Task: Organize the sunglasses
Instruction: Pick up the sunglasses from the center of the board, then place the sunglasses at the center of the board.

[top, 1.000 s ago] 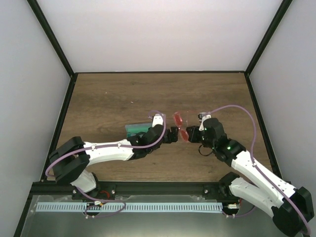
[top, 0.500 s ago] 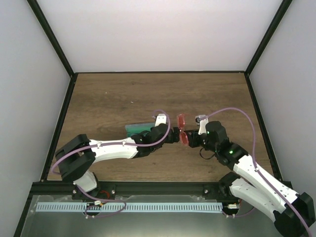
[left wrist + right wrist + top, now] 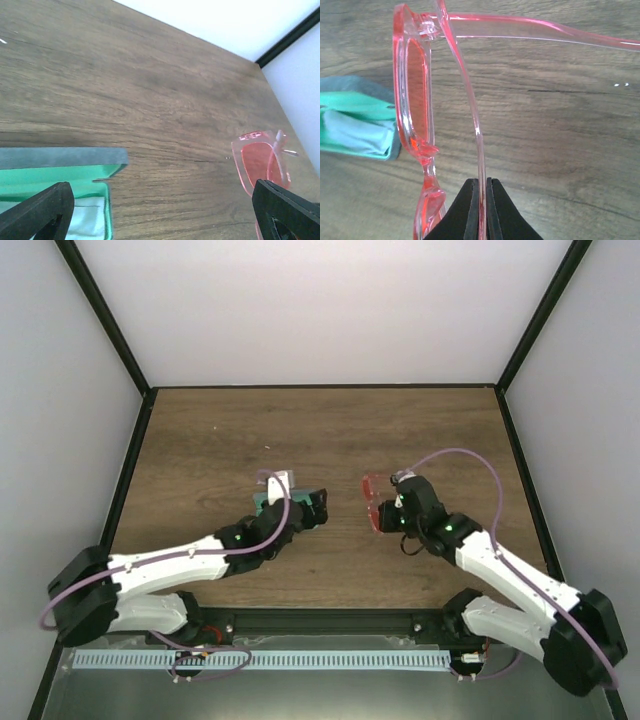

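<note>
Next, my right gripper lowers toward the bare wood below it and releases the thin arm there, since the sunglasses (image 3: 371,502) still hang above the table.
The sunglasses (image 3: 371,502), with red translucent lenses and a pale pink frame, hang just above the wooden table at centre right. My right gripper (image 3: 392,510) is shut on one thin arm of the sunglasses (image 3: 479,145), pinched between the two black fingertips (image 3: 470,200). One arm is folded in and the other sticks out to the right. My left gripper (image 3: 314,508) is open and empty, a short way left of the sunglasses (image 3: 262,163). Its fingers (image 3: 40,212) stand wide apart over the green-lined case.
An open case (image 3: 268,502), grey outside with a green lining (image 3: 50,175), lies under the left wrist. A light blue cloth (image 3: 86,226) rests inside it. Black frame rails and white walls border the table (image 3: 300,430).
My left gripper has drawn back to the left, away from the sunglasses and over the case, and opened a little wider. The right gripper keeps its hold and has moved down slightly.
</note>
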Motion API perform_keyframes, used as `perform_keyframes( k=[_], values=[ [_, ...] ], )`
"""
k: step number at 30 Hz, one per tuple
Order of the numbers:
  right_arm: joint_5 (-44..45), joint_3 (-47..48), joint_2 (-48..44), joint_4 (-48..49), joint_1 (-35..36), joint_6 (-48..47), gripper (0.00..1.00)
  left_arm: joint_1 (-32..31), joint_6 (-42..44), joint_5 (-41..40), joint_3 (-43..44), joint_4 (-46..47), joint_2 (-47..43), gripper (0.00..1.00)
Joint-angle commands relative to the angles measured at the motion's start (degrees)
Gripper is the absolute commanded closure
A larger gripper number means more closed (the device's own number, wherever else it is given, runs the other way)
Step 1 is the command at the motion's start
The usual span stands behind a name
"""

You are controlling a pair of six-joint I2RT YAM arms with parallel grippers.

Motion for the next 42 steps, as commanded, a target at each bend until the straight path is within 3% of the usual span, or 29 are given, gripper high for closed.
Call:
perform_keyframes(
  k=[1, 11, 17, 21, 30, 37, 42],
  values=[
    [7.0, 5.2, 6.4, -1.4, 0.5, 0.6, 0.99, 0.1, -2.1, -4.4, -5.1, -2.9, -8.2, 0.00],
    [20.9, 11.7, 21.4, -8.1, 0.5, 3.9, 0.99, 0.1, -4.1, -7.8, -13.0, -10.8, -26.4, 0.00],
    [17.9, 10.8, 25.1, -5.9, 0.5, 3.7, 0.99, 0.1, -4.0, -7.4, -15.9, -12.1, -32.4, 0.00],
    [8.7, 8.2, 25.1, -0.7, 0.7, 3.6, 0.99, 0.1, -5.0, -5.1, -16.3, -9.9, -27.7, 0.00],
    [12.3, 6.3, 27.0, -0.5, 3.0, 5.9, 0.98, -0.1, -6.1, -0.2, -17.6, 2.5, -13.4, 0.02],
    [10.1, 6.5, 26.3, 0.7, 3.8, 5.0, 0.75, -0.8, -5.1, 2.7, -11.3, 6.5, 0.9, 0.02],
    [15.4, 6.2, 19.8, -1.7, 3.8, 7.1, 0.71, -0.7, -4.8, 3.3, -9.4, 11.5, 8.8, 0.02]
  ],
)
